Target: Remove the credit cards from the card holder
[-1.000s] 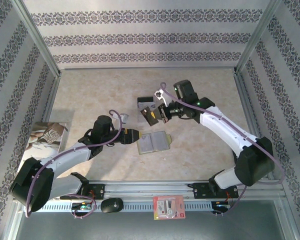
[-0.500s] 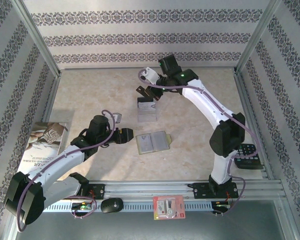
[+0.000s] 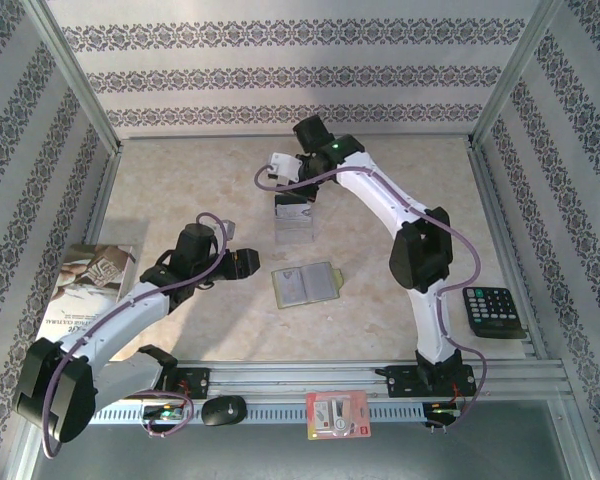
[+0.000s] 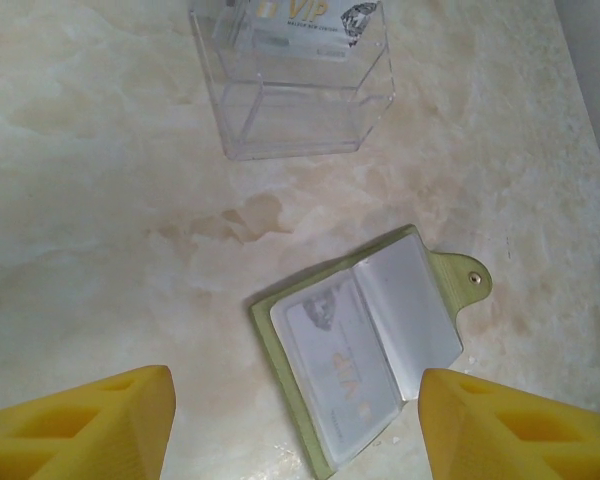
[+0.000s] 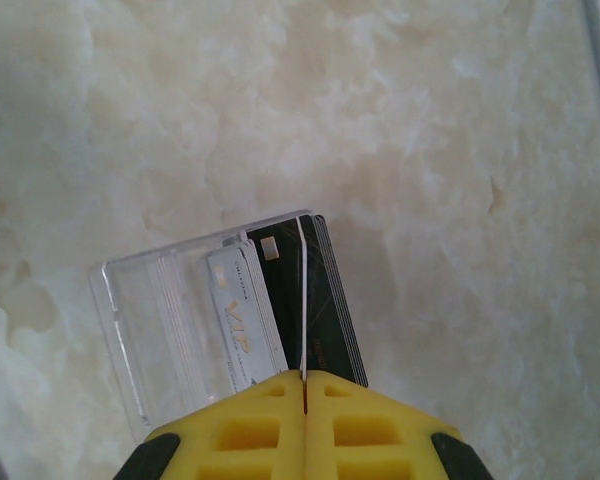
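Observation:
My right gripper should lower the credit card toward the black cards in the clear plastic box [image 3: 293, 228] first, then release it, since it already hangs edge-on over them.
The olive-green card holder [image 3: 305, 283] lies open on the table, and one silver credit card [image 4: 342, 372] shows behind its cloudy pocket. My left gripper [image 3: 247, 262] hovers open just left of it, the holder [image 4: 365, 340] lying between and beyond its yellow fingers [image 4: 80, 425]. My right gripper [image 5: 304, 378] is shut on a thin credit card [image 5: 302, 290] seen edge-on. It holds it over the far end of a clear plastic box [image 5: 160, 320], where silver cards [image 5: 242, 320] and black cards [image 5: 330, 300] stand. That box [image 3: 293, 228] sits beyond the holder, under the right gripper [image 3: 292, 196].
A black calculator [image 3: 494, 311] lies at the right edge. A booklet [image 3: 88, 285] rests at the left. A red-and-white packet [image 3: 337, 415] and a black mouse [image 3: 223, 410] sit on the front rail. Patterned walls close in three sides.
The right arm has swung away from the holder to the far side and now holds its card over the clear box. The left gripper has drawn back slightly to the left.

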Controlling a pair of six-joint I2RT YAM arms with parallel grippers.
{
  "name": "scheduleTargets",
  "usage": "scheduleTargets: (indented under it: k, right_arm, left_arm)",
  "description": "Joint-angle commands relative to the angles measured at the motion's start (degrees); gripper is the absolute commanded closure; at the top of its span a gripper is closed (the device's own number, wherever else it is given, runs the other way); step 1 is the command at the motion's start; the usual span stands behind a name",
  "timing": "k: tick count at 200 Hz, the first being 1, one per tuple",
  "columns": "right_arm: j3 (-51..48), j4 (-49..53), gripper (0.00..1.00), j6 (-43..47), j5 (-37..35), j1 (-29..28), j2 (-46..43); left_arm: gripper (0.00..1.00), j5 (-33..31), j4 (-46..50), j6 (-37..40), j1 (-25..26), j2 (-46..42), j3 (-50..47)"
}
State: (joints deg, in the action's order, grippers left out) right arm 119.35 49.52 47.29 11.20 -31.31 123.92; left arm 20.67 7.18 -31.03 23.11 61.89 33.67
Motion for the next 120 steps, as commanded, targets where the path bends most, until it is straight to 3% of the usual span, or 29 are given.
scheduleTargets:
  k: [1,72,120]
  right_arm:
    - [0.32,-1.95,1.00,5.44,-4.41,-1.16,0.95]
    - [-8.02,-11.16,1.00,10.54,-9.33,-1.43,-1.13]
    - [-8.26,-11.03,1.00,9.94,-7.16,-1.30,-1.85]
  left_arm:
    - [0.35,-0.21,1.72,1.17,-1.26,1.20,1.49]
    - [0.35,0.87,-0.51,0.54,-2.25,3.15,0.17]
    - [0.35,1.89,-2.41,-0.12,-2.55,5.00,-0.25]
